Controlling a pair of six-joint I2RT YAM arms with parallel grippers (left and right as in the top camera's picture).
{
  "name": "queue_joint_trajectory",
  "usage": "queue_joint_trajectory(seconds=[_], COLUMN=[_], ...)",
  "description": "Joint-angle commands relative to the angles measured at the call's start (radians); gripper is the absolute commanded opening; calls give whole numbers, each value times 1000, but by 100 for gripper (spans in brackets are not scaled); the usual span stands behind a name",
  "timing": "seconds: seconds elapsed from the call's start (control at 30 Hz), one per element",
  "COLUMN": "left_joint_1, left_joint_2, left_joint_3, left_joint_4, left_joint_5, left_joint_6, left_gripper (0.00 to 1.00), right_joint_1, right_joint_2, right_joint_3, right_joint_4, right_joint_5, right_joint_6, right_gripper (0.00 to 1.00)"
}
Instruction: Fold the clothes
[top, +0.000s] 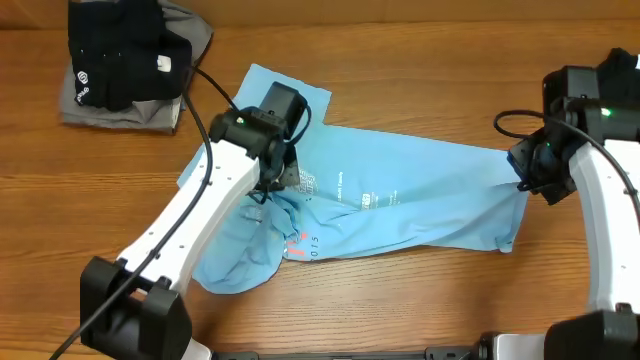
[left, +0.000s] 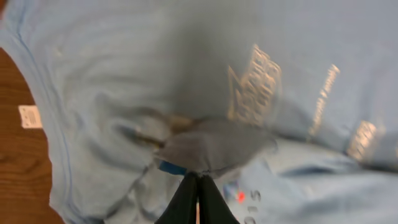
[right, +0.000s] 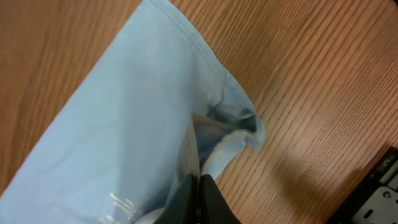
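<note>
The shirt's pinched fold is still bunched up beside the lettering. My left gripper will next pull it outward toward the stack of folded clothes, then let it go.
A light blue T-shirt (top: 400, 195) with white lettering and red-orange print lies spread across the middle of the wooden table. My left gripper (top: 282, 175) is shut on a pinched fold of the shirt near its lettering; the left wrist view shows the closed jaws (left: 198, 177) holding a raised tuft of cloth (left: 214, 146). My right gripper (top: 525, 180) is shut on the shirt's right edge; the right wrist view shows the jaws (right: 199, 177) closed on the hem (right: 233, 134), lifted a little off the wood.
A stack of folded black (top: 120, 55) and grey (top: 120, 108) garments sits at the back left corner. Bare wood shows in front of and behind the shirt. A cable loops beside the right arm (top: 510, 122).
</note>
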Motion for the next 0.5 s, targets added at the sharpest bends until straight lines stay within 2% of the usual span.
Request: queue_joint_trajectory(seconds=[0.0, 0.2, 0.4, 0.43, 0.47], left_joint_1=[69, 122, 123, 123, 123], left_joint_2=[2, 3, 3, 3, 3], left_joint_3=[-3, -3, -3, -3, -3], left_joint_4=[35, 92, 156, 166, 175], left_joint_5=[-66, -40, -45, -45, -45], left_joint_6=[21, 100, 104, 104, 103], left_gripper=[4, 4, 5, 7, 16], right_joint_1=[-3, -3, -3, -3, -3], right_joint_2=[24, 32, 32, 32, 32], right_joint_3=[-3, -14, -101, -123, -153], right_joint_4=[13, 51, 151, 178, 216], right_joint_5=[19, 18, 18, 19, 18], right_joint_6=[5, 5, 6, 5, 5], right_gripper=[4, 4, 4, 4, 4])
